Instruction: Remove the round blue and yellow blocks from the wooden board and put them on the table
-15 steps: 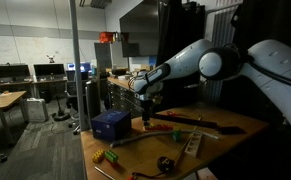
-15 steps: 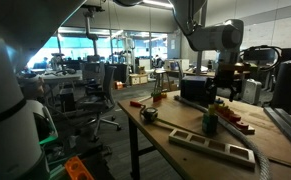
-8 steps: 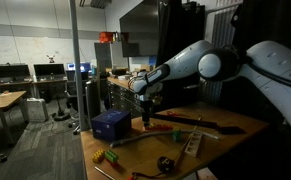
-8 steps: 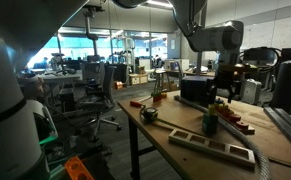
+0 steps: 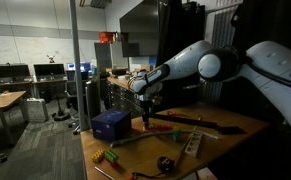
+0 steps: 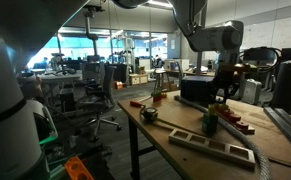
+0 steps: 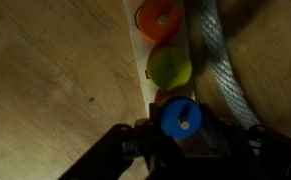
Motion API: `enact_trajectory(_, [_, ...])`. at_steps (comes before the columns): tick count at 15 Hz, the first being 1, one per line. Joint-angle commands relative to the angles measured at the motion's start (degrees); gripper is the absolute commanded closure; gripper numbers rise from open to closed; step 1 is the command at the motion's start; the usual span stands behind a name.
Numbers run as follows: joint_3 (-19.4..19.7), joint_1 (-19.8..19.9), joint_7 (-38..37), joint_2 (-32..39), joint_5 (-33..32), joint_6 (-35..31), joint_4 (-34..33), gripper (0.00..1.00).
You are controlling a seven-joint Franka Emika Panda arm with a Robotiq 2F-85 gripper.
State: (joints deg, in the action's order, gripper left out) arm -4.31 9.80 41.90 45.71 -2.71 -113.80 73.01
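My gripper needs to lift off the board next, carry the round blue block across and go down to release it beyond the grey rope, since the table is bare there.
In the wrist view my gripper (image 7: 182, 128) is shut on the round blue block (image 7: 181, 117), a finger pressing on each side of it. Just beyond it the round yellow block (image 7: 170, 67) sits on the narrow wooden board (image 7: 143, 55), with a red round block (image 7: 158, 18) further along. The brown table (image 7: 55, 70) lies beside the board. In both exterior views the arm reaches down over the table, gripper (image 5: 146, 118) (image 6: 221, 101) low at the board; the red and yellow blocks along it can be made out there.
A thick grey rope (image 7: 221, 55) runs along the board's other side. A dark blue box (image 5: 111, 124) stands near the gripper. Small tools and coloured parts (image 5: 111, 156) lie toward the table's edge, and a long wooden rack (image 6: 210, 145) lies near another edge.
The jaws have closed from wide open onto the blue block. The arm itself has hardly moved.
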Motion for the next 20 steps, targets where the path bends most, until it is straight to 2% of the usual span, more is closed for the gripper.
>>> enact_trajectory(1, [-0.48, 0.3, 1.22, 0.74, 1.33, 1.34, -2.26, 0.76])
enact_trajectory(9, [1.08, -2.51, -5.41, -2.21, -0.93, -2.66, 1.2, 0.76])
enact_trajectory(20, [1.23, -4.59, -10.75, -7.18, -2.41, -2.64, 3.62, 0.76])
